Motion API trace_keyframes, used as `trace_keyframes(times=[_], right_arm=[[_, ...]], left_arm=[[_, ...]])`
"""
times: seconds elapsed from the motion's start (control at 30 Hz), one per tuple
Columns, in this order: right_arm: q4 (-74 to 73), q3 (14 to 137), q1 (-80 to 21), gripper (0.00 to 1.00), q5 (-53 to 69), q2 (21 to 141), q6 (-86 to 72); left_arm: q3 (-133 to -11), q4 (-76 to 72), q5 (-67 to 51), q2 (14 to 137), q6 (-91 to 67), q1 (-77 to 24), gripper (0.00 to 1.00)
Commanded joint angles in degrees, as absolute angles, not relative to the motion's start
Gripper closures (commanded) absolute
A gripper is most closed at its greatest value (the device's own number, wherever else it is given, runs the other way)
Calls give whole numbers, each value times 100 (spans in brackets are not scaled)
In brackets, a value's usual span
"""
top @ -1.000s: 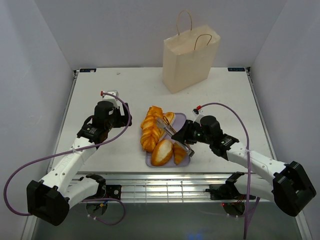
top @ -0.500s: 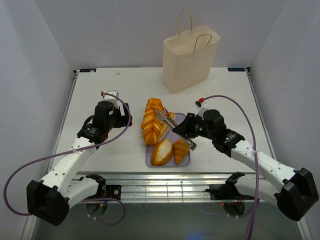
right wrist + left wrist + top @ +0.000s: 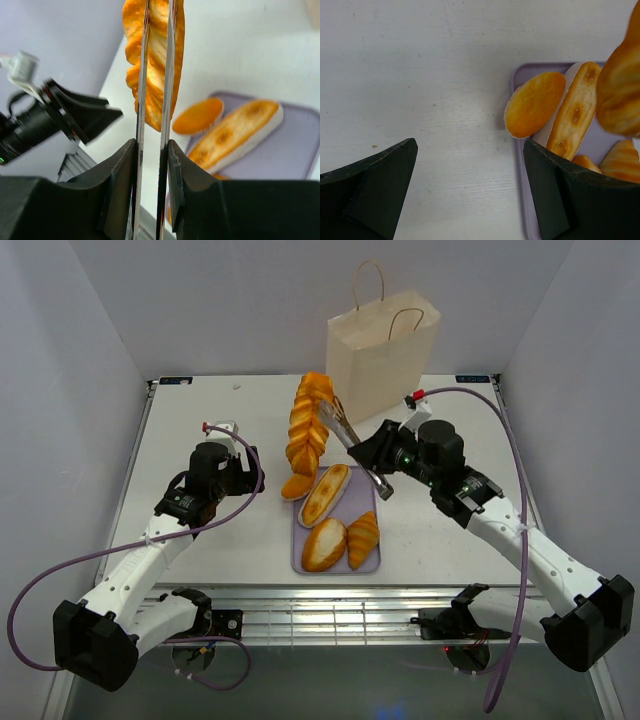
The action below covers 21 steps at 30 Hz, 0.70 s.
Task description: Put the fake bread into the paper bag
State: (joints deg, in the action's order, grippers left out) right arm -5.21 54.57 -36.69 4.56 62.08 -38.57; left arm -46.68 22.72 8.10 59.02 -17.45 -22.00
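Observation:
My right gripper rises outward over the paper bag's opening next and releases the tongs around the loaf, since the bag stands with its opening up.
My right gripper is shut on a pair of metal tongs, and the tongs pinch a long braided loaf, held in the air left of the paper bag. In the right wrist view the tongs' blades clamp the loaf well beyond my fingertips. An oval roll, a round bun, a long roll and one croissant lie on the lilac tray. My left gripper is open and empty above the table, left of the tray.
The bag stands upright at the back of the table, mouth up, handles raised. The left arm lies left of the tray. The table's front edge and a metal rail run just below the tray.
My right gripper has lifted the braided loaf in the tongs off the tray, up and back toward the bag. The oval roll beneath it now shows. The left arm has not moved.

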Motion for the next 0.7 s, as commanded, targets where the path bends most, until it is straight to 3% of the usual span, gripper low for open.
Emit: trace_keyframes(times=[0.0, 0.67], right_arm=[[9, 6458, -3428, 75, 229, 6407, -3577], [123, 9729, -1715, 76, -360, 8402, -3463]], left_arm=[[-4860, 2285, 817, 5783, -1732, -2250, 2], [-4843, 2259, 888, 5757, -1740, -2276, 2]])
